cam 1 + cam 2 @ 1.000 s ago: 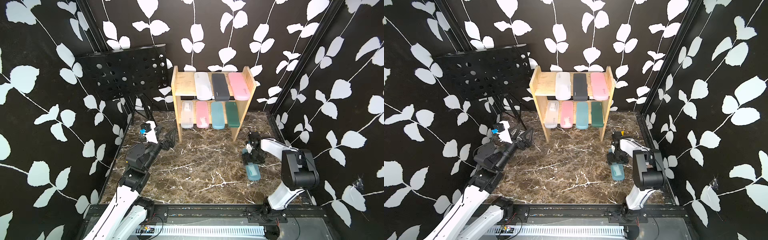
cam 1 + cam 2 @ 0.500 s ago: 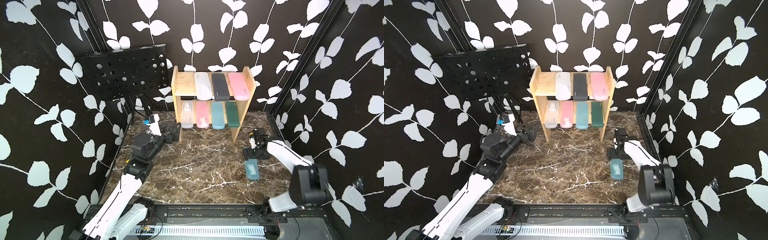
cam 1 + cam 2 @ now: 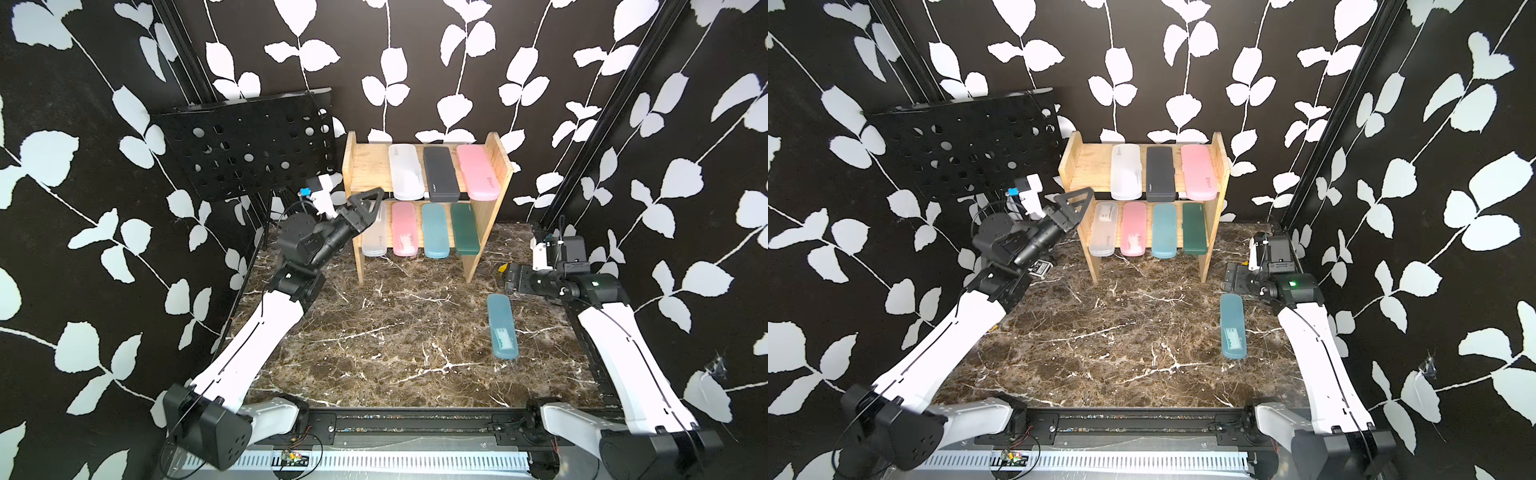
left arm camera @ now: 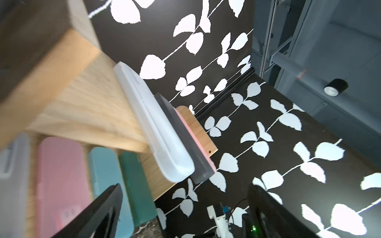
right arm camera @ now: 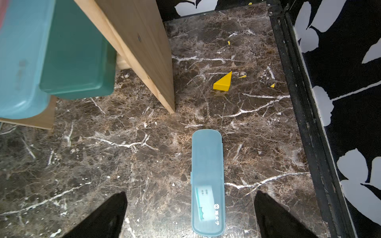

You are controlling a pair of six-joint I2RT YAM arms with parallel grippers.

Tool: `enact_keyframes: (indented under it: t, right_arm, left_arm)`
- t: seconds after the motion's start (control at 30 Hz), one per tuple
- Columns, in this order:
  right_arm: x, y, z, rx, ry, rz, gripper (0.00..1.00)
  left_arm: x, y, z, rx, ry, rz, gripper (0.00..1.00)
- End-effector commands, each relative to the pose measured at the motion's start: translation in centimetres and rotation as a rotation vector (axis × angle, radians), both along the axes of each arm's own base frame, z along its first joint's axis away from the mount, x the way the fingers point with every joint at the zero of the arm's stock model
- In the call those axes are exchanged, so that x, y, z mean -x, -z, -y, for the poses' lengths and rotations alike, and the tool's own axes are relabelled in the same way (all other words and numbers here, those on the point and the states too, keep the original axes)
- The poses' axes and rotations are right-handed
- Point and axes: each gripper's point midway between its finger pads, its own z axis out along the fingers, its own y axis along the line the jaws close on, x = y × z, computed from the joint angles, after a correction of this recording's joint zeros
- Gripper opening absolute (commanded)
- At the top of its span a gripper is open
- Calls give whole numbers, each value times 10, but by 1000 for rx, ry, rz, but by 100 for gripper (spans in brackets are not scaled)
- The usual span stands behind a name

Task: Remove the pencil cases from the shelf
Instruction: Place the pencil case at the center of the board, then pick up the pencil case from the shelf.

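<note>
The white pencil case's near end [image 3: 409, 192] [image 4: 178, 168] sticks out over the edge of the shelf's upper level. My left gripper should next move across toward the black pencil case and close on that end beside it.
The light-wood shelf [image 3: 368, 166] stands at the back. On its upper tier lie a white pencil case [image 3: 405, 172], a black one [image 3: 440, 174] and a pink one [image 3: 478, 172]. The lower tier holds clear [image 3: 374, 239], pink [image 3: 404, 228], teal [image 3: 435, 230] and dark green [image 3: 464, 228] cases. A light-blue case [image 3: 502, 326] lies flat on the table. My left gripper [image 3: 372, 201] is open and empty at the shelf's left panel, between the tiers. My right gripper [image 3: 509, 278] is open high above the light-blue case [image 5: 207, 181], apart from it.
A black perforated music stand [image 3: 249, 145] leans at the back left, close to my left arm. A yellow wedge [image 5: 222, 82] and yellow chips lie beside the shelf's right leg. A small box [image 3: 1040, 268] sits under my left wrist. Black frame rails edge the marble table [image 3: 395, 332].
My right gripper has opened, let go of the light-blue case on the table and risen. My left gripper has risen and moved right to the shelf's left panel.
</note>
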Motion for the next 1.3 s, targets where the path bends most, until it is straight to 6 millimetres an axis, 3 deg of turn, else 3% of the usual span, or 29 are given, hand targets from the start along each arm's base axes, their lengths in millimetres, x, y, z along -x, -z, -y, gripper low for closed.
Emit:
enact_keyframes:
  t: [0.0, 0.13, 0.4, 0.63, 0.9, 1.17, 1.27]
  right_arm:
    - [2, -19, -8, -55, 3, 12, 99]
    - [1, -21, -8, -53, 2, 7, 99]
    - [-2, -19, -9, -59, 7, -14, 99]
    - [-4, -20, -13, -79, -1, -8, 100]
    - [-4, -19, -16, -92, -12, -11, 99]
    - [-2, -20, -12, -76, 0, 5, 98]
    - [-1, -21, -11, -77, 0, 15, 97]
  left_arm:
    - [-6, -7, 20, 62, 96, -112, 94]
    - [-25, 4, 32, 73, 122, -193, 93]
    - [-34, 14, 48, 75, 156, -248, 90]
    - [-38, 14, 53, 81, 167, -251, 69]
    - [-41, 21, 53, 77, 156, -277, 51]
    - [-48, 32, 55, 81, 141, -317, 42]
    - [-50, 35, 56, 88, 143, -323, 29]
